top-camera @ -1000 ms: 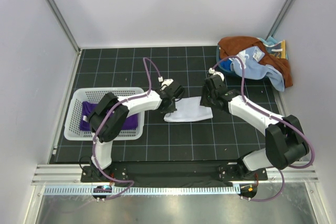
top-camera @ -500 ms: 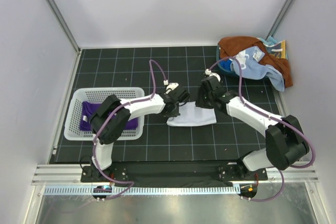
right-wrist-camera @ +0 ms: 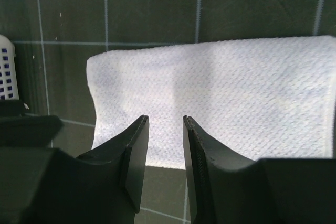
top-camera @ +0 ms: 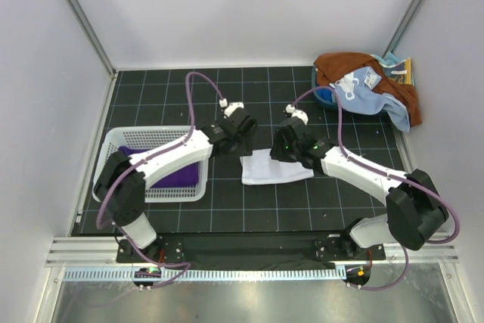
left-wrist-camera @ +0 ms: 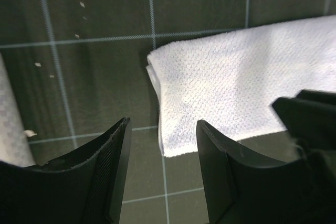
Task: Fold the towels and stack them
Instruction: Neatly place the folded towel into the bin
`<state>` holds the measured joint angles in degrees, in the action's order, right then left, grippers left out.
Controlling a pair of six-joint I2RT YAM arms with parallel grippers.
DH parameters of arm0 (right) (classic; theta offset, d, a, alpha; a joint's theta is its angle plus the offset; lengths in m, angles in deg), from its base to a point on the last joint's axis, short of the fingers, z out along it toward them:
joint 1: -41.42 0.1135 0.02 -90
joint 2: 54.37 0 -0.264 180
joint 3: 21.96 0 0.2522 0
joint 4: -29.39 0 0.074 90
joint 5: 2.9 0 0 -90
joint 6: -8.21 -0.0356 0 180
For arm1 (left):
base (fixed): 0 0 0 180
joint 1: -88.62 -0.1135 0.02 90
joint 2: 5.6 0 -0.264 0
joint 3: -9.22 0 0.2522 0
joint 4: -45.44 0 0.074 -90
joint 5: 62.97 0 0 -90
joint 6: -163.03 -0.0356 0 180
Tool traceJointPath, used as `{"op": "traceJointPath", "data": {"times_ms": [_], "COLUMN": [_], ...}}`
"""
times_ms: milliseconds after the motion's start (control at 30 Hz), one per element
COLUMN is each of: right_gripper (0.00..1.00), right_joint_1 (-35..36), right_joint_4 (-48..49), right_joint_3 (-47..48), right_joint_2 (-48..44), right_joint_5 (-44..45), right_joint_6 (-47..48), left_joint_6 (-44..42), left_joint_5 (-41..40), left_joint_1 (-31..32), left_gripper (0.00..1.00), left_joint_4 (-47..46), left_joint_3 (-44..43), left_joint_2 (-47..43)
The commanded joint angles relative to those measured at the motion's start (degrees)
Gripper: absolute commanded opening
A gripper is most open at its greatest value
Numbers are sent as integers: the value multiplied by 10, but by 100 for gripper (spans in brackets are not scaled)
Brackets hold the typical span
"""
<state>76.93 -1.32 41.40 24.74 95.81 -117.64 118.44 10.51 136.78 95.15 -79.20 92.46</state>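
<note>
My right gripper is open and away from the white towel's edge facing the basket, so next it should move toward the basket and down onto that edge.
A folded white towel (top-camera: 276, 167) lies flat on the black gridded mat in the middle. My left gripper (top-camera: 243, 144) hovers at its left end, open, with nothing between the fingers; in the left wrist view (left-wrist-camera: 163, 123) the towel's (left-wrist-camera: 236, 82) corner sits just beyond the tips. My right gripper (top-camera: 283, 152) hangs over the towel's upper edge, also open and empty; the cloth (right-wrist-camera: 220, 87) shows behind its tips (right-wrist-camera: 165, 118). A dark purple towel (top-camera: 185, 175) lies in the basket. Rust-brown (top-camera: 340, 66) and light blue (top-camera: 372, 87) towels are heaped at the back right.
A white slotted basket (top-camera: 151, 131) stands at the left of the mat, partly under the left arm. Grey walls close in the left, back and right sides. The arm bases sit on the metal rail at the near edge.
My left gripper has opened, let go of the white towel and drawn back to the left. The right gripper has shifted left over the towel, which now lies flat.
</note>
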Motion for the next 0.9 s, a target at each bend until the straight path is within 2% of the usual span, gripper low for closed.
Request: {"op": "traceJointPath", "data": {"times_ms": [0, 167, 300, 533, 800, 867], "right_gripper": [40, 41, 46, 51, 51, 45], "right_joint_1": [40, 117, 155, 185, 207, 213], "right_joint_4": [14, 8, -6, -26, -92, -99], "right_joint_3": [21, 65, 123, 187, 238, 249], "right_joint_2": [5, 74, 139, 241, 307, 322], "right_joint_5": [42, 84, 111, 141, 206, 208], "right_joint_6": [-18, -25, -26, -30, -43, -48], "left_joint_6": [-17, -26, -23, -20, -35, -38], "left_joint_5": [-11, -15, -19, -37, -61, -65], "left_joint_1": [-16, -21, -28, -47, -58, -59], "left_gripper": [56, 57, 58, 59, 60, 61], "left_joint_4": [25, 36, 56, 99, 141, 148], "left_joint_3": [-9, 22, 49, 79, 78, 79], "left_joint_2": [-69, -180, -263, -393, -498, -522]}}
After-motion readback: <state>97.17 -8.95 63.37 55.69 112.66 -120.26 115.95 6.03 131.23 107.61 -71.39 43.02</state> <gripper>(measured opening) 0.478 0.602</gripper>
